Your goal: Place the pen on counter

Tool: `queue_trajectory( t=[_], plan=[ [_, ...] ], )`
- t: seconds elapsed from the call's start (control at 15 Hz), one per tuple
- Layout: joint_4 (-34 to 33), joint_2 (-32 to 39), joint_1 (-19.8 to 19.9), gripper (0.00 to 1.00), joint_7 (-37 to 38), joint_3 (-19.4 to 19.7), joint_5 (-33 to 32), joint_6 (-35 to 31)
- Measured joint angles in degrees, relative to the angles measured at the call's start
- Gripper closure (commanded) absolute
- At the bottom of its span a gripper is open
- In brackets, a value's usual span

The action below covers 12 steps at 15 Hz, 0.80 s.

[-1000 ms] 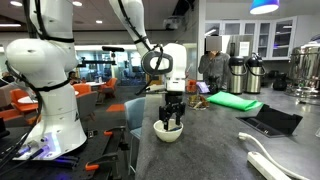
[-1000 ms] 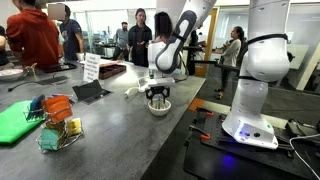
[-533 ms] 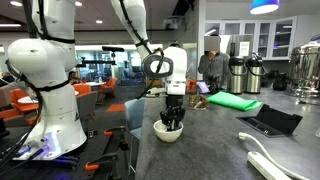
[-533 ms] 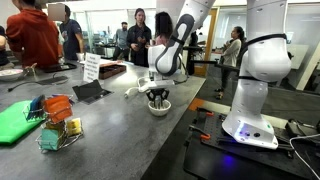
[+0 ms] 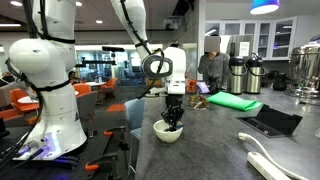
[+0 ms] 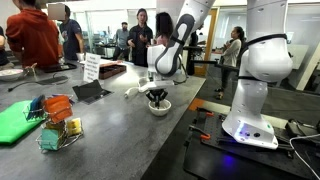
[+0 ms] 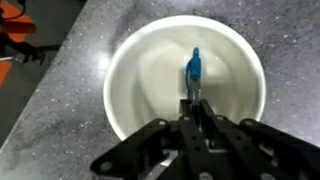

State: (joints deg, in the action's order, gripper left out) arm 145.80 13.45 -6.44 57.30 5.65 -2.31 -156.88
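Observation:
Next, my gripper will lift the pen [image 7: 193, 70] clear, cross to the left in the wrist view past the bowl's rim, and lower to release it on bare counter.
In the wrist view the blue pen [image 7: 193, 70] lies inside the white bowl [image 7: 135, 70], its near end pinched between my black fingers. My gripper [image 7: 190, 108] is shut on the pen, down inside the bowl. Both exterior views show the gripper [image 5: 173, 119] [image 6: 157, 98] lowered into the bowl [image 5: 168, 132] [image 6: 160, 108], which stands on the dark grey counter [image 5: 215, 145] [image 6: 110, 125]. The pen itself is too small to make out there.
A white power strip [image 5: 275, 162] lies near the counter's front corner. A dark tray [image 5: 268, 121] and a green cloth [image 5: 234, 101] sit further back. A wire basket of coloured things [image 6: 55, 130], a green cloth [image 6: 14, 120] and a tablet [image 6: 91, 91] also rest on the counter. People stand behind.
The jaws have closed from open onto the pen's end. The gripper has moved a little further down into the bowl, and the bowl has not moved.

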Motion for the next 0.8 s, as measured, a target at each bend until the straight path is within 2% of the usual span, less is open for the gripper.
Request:
queue_trajectory(
  t=[0.2,0.47,0.8],
  plan=[
    [0.66,-2.9,-0.39,0.97,-1.69,0.0,-0.93,0.86],
    [1.22,-9.06,-0.24,0.97,-2.29,0.0,-7.92,7.91],
    [3.32,-17.17,3.76,0.97,-15.85,-0.4,-8.27,16.11]
  ],
)
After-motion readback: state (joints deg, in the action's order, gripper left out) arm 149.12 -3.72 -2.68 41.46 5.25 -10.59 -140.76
